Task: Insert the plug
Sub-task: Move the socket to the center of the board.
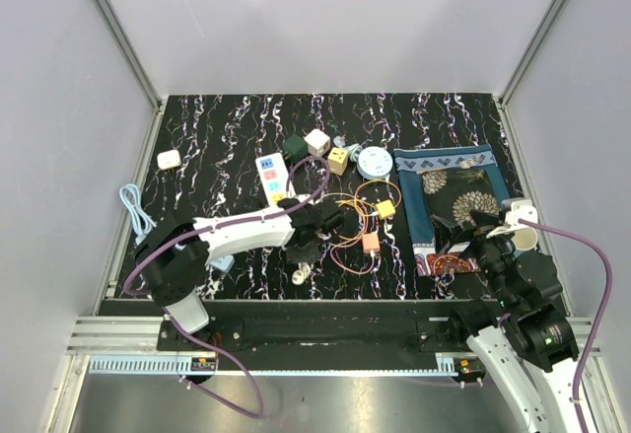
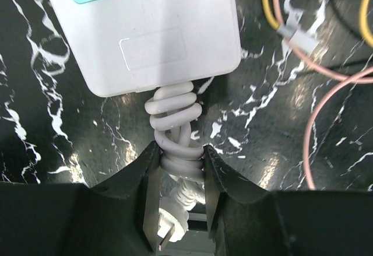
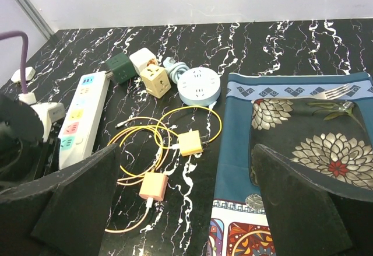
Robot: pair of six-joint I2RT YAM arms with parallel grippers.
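The cord is pulling the power strip nearer, so my left gripper will next move back toward my base and only then let go of the white coiled cord.
My left gripper [image 2: 179, 151] is shut on the white coiled cord [image 2: 175, 107], just below the end of the white power strip [image 2: 151, 28]. The cord's white plug [image 2: 169, 224] hangs behind the fingers with its metal prongs showing. From above, the left gripper [image 1: 304, 238] sits below the power strip [image 1: 271, 179], and the plug [image 1: 301, 274] lies near the table's front edge. At the right, my right gripper [image 1: 490, 241] is open and empty over the edge of the patterned cloth [image 1: 458, 196]; its fingers [image 3: 76, 203] stand wide apart.
Between the arms lie a yellow charger [image 3: 190, 143] and a pink charger [image 3: 152, 186] with looped cables. Green [image 1: 294, 145], white [image 1: 316, 141] and yellow [image 1: 338, 160] cube adapters and a round socket [image 1: 375, 163] sit behind. A fork [image 3: 335, 91] lies on the cloth.
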